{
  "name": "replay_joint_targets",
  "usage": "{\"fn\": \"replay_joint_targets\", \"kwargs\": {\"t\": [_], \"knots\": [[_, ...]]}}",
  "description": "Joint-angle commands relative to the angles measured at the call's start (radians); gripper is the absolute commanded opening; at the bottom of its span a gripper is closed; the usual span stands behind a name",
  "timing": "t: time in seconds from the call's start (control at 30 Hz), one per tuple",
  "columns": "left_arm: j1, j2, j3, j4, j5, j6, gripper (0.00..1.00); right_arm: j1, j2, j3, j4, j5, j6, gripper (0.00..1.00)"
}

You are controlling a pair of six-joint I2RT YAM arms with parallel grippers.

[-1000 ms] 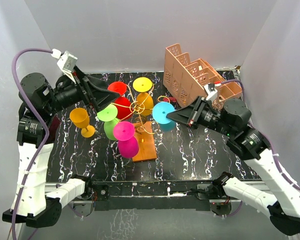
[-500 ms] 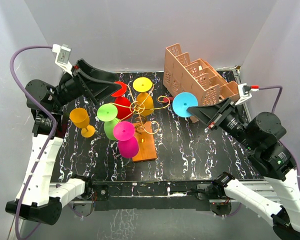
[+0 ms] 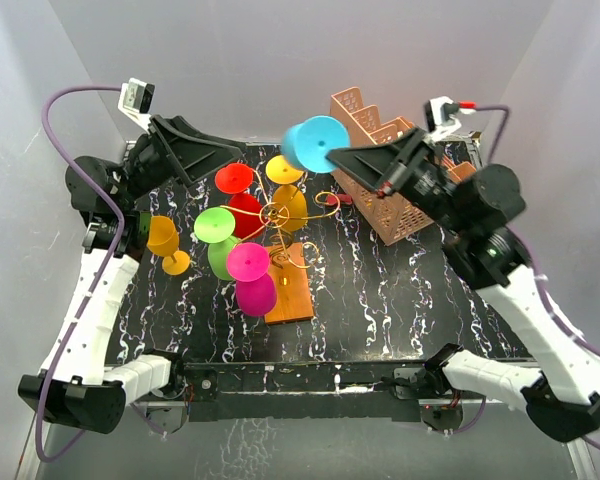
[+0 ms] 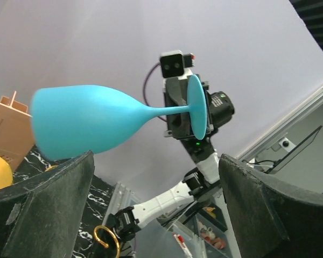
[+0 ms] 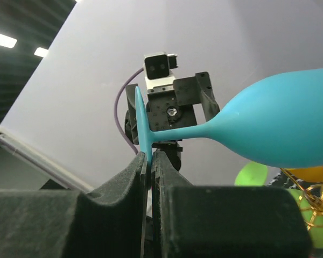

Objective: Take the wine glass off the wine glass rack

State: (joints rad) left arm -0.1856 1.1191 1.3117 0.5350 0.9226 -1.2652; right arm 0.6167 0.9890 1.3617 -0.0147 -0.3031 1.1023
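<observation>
My left gripper will stay raised and open and should next let the side at the bowl's open end (image 3: pixel 291 148) (image 4: pixel 43 123) come between its fingers, because my right gripper's fingers are holding the wine glass's foot and will bring the bowl over.
My right gripper (image 3: pixel 337 156) is shut on the round foot of a light-blue wine glass (image 3: pixel 314 144), which it holds on its side high above the table. In the right wrist view the foot (image 5: pixel 142 126) stands edge-on between the two pads (image 5: pixel 137 177), and the bowl (image 5: pixel 282 129) points right. The wine glass rack (image 3: pixel 277 213), gold wire on an orange base (image 3: pixel 292 296), stands mid-table with red (image 3: pixel 233 179), yellow (image 3: pixel 284 170), green (image 3: pixel 214 225) and magenta (image 3: pixel 248 262) glasses on it. My left gripper (image 3: pixel 235 152) hangs open and empty, raised left of the rack. Its wrist view faces the blue glass (image 4: pixel 91 126).
An orange glass (image 3: pixel 163 241) stands on the black marbled table (image 3: pixel 380 290) left of the rack. A salmon-pink lattice crate (image 3: pixel 380 165) sits at the back right, just behind the right gripper. White walls close in the back and both sides.
The right arm has swung up and back-left with the blue glass, carrying it from beside the rack to high above it. The left arm has lifted away from the red glass.
</observation>
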Motion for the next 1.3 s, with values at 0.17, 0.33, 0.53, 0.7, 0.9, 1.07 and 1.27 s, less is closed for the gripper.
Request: {"fn": "replay_joint_targets", "kwargs": {"t": [0.17,0.33,0.53,0.7,0.9,1.07,1.27], "knots": [[-0.003,-0.133,-0.036,-0.046,-0.165,-0.044,0.97,-0.002,0.113,0.052,0.506,-0.218,0.270,0.08],[-0.002,-0.156,-0.035,-0.130,-0.225,-0.005,0.97,-0.003,0.117,0.033,0.613,-0.240,0.319,0.08],[-0.003,-0.170,-0.067,-0.121,-0.259,-0.024,0.97,-0.003,0.111,0.013,0.689,-0.264,0.373,0.08],[-0.003,-0.125,-0.107,0.073,-0.181,-0.165,0.95,-0.003,0.127,0.003,0.727,-0.263,0.411,0.08],[-0.003,-0.095,-0.155,0.374,-0.118,-0.319,0.82,-0.003,0.182,-0.026,0.800,-0.306,0.503,0.08],[-0.002,-0.103,-0.154,0.420,-0.104,-0.318,0.66,-0.002,0.204,-0.069,0.859,-0.308,0.537,0.08],[-0.003,-0.111,-0.166,0.465,-0.091,-0.324,0.45,-0.002,0.196,-0.115,0.857,-0.265,0.533,0.08]]}}
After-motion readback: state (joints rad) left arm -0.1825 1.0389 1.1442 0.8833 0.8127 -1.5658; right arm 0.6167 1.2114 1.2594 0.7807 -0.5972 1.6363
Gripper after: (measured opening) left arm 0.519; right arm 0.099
